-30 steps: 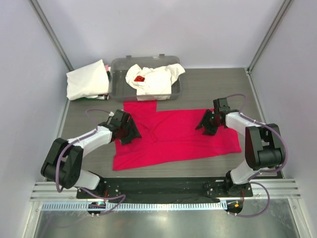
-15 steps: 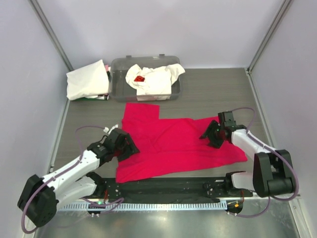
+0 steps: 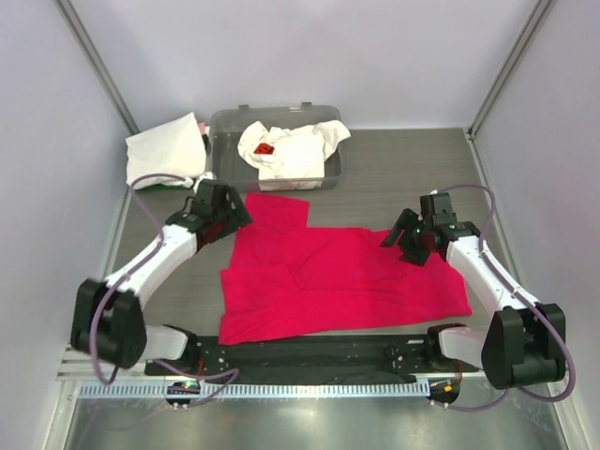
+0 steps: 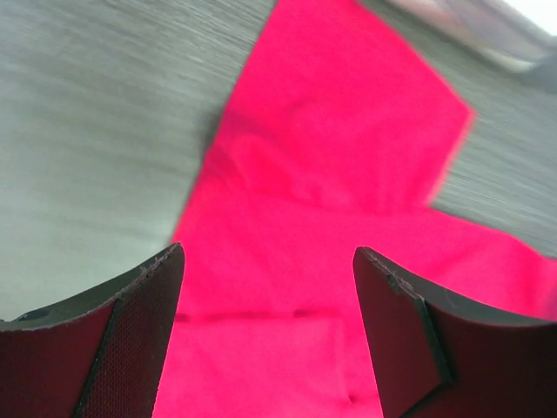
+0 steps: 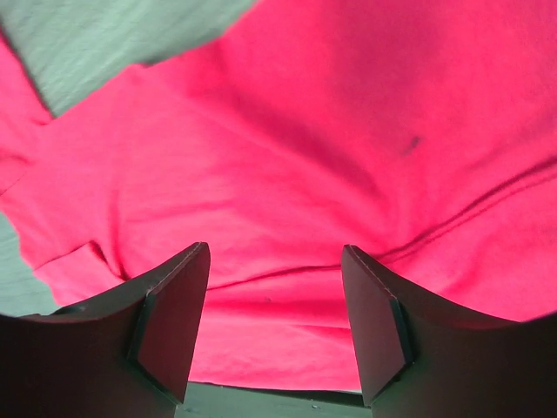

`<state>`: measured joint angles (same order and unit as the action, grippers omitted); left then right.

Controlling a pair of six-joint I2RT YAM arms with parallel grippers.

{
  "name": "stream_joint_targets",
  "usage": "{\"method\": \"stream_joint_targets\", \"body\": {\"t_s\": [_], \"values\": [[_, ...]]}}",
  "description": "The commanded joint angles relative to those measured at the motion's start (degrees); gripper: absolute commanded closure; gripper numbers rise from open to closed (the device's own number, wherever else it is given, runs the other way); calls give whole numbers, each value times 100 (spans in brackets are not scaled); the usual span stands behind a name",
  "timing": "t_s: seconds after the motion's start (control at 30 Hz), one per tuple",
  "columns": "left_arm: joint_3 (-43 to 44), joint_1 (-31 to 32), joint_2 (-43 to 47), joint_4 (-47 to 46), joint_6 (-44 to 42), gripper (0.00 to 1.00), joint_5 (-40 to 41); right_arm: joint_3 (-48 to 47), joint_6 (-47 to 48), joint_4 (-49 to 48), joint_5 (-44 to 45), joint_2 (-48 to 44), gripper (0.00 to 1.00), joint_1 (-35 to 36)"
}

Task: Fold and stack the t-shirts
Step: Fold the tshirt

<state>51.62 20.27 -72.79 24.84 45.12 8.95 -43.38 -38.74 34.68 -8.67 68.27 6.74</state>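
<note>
The left gripper will next move outward and down onto the red shirt's sleeve corner [image 3: 252, 202] [image 4: 265, 74] nearest the folded white shirt, because that corner is below and outward of the gripper's open fingers.
A crimson red t-shirt [image 3: 328, 272] lies spread on the grey table, one sleeve pointing to the back left. It fills the left wrist view [image 4: 348, 174] and the right wrist view [image 5: 305, 148]. My left gripper [image 3: 234, 217] is open and empty, hovering by the shirt's back left sleeve. My right gripper [image 3: 405, 241] is open and empty above the shirt's right part. A white t-shirt with a small red mark [image 3: 286, 150] lies crumpled in the clear grey tub [image 3: 225, 169]. A folded white shirt [image 3: 164, 152] lies left of the tub.
The tub stands at the back middle of the table [image 3: 403, 178]. Metal frame posts [image 3: 94, 66] rise at both back corners. The black mounting rail [image 3: 309, 352] runs along the near edge just below the shirt's hem.
My left gripper has lifted from the shirt's left edge and moved back towards its back left sleeve. My right gripper has drawn slightly right and back. The shirt now lies flatter and shifted right.
</note>
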Motion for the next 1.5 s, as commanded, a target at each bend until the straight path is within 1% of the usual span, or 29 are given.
{"method": "stream_joint_targets", "body": {"t_s": [0.0, 0.07, 0.17, 0.2, 0.3, 0.4, 0.67, 0.77, 0.8, 0.83, 0.87, 0.93, 0.97, 1.0, 1.07, 1.13, 1.2, 1.23, 1.3, 1.47], "values": [[330, -146, -848, -1077, -977, 22, -403, -268, 323, 31, -205, -86, 32, 2], [541, -190, -1506, -1375, -1040, 23, -437, -277, 367, -31, -355, -103, 32, 11], [955, -269, -2071, -1578, -1102, 25, -456, -268, 394, -162, -548, -138, 32, 11], [1060, -304, -2385, -1640, -1128, 25, -395, -268, 394, -189, -592, -139, 32, 11], [1438, -331, -2878, -1658, -1260, 26, -324, -294, 429, -216, -715, -139, 32, 11], [1641, -340, -3196, -1614, -1304, 28, -280, -303, 499, -216, -742, -156, 31, 11], [1632, -331, -3900, -1711, -936, 34, -394, -268, 526, -268, -812, -24, 31, 3], [1527, -331, -3979, -1675, -786, 42, -438, -259, 526, -277, -786, -50, 31, 3], [1501, -322, -3971, -1675, -751, 52, -464, -259, 517, -268, -768, -68, 31, 2], [1448, -331, -3971, -1675, -716, 60, -499, -259, 525, -277, -742, -68, 31, 11], [1422, -322, -3918, -1675, -707, 71, -569, -268, 526, -260, -698, -42, 31, 11], [1343, -322, -3822, -1667, -681, 81, -614, -373, 526, -242, -401, 2, 32, 11], [1334, -322, -3743, -1632, -680, 85, -631, -434, 526, -225, -225, 28, 32, 3], [1307, -322, -3568, -1614, -680, 92, -640, -583, 517, -198, -58, 159, 33, 2], [1325, -322, -3365, -1465, -707, 99, -649, -785, 491, -93, 311, 361, 35, -120], [1342, -322, -3031, -1351, -733, 100, -649, -1111, 473, -58, 383, 686, 37, -295], [1360, -322, -2707, -1140, -768, 100, -658, -1443, 517, 4, 523, 967, 37, -585], [1351, -331, -2583, -1035, -786, 100, -649, -1550, 525, 65, 593, 1047, 37, -847], [1264, -322, -2224, -964, -795, 100, -649, -1804, 587, 136, 796, 1284, 37, -1060], [1053, -305, -1616, -841, -795, 100, -772, -2069, 701, 268, 1341, 1707, 37, -1727]]}}
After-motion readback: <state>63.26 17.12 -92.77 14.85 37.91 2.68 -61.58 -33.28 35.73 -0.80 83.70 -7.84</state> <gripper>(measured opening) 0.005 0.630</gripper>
